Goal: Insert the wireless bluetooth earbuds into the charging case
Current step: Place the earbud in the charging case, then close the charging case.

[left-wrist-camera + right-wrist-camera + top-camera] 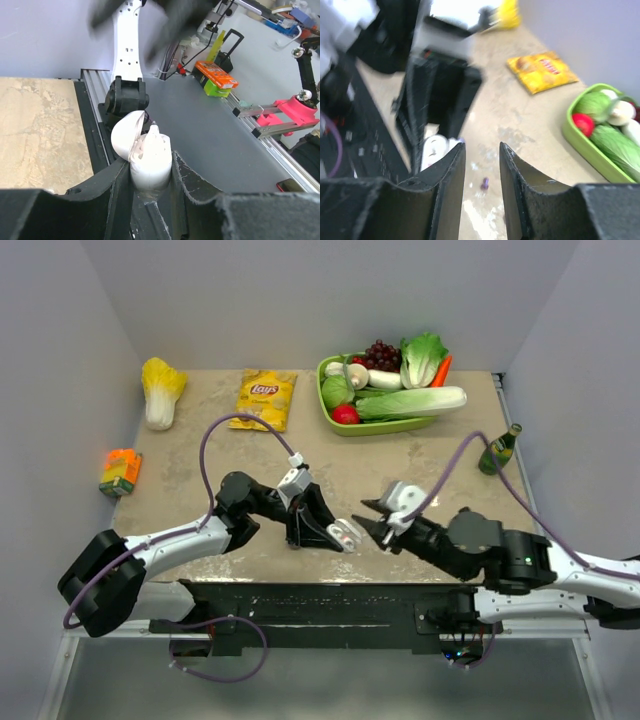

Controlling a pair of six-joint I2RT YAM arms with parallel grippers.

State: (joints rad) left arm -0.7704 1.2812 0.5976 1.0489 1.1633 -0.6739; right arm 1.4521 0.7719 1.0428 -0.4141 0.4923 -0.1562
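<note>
My left gripper swings outward next, tilts downward and lowers the case (346, 533) onto the tabletop in front of the chips bag. It then releases the case, since that spot is bare.
The white charging case (150, 167) stands upright between the fingers of my left gripper (150, 160), which is shut on it. Its lid (125, 137) hangs open to the left, and a white earbud (153, 132) pokes up from the top. In the top view the case (346, 533) is near the table's front edge, with my left gripper (335, 532) on its left and my right gripper (378, 530) just to its right. My right gripper (482, 146) is open with nothing between its fingers. A small purple speck (484, 183) lies on the table below that gap. The case (434, 150) shows beside the left finger.
At the back are a green tray (335, 425) of vegetables, a yellow chips bag (265, 397) and a napa cabbage (160, 390). An orange juice box (120, 472) sits at the left edge, a green bottle (499, 450) at the right. A black rail (300, 600) lines the front.
</note>
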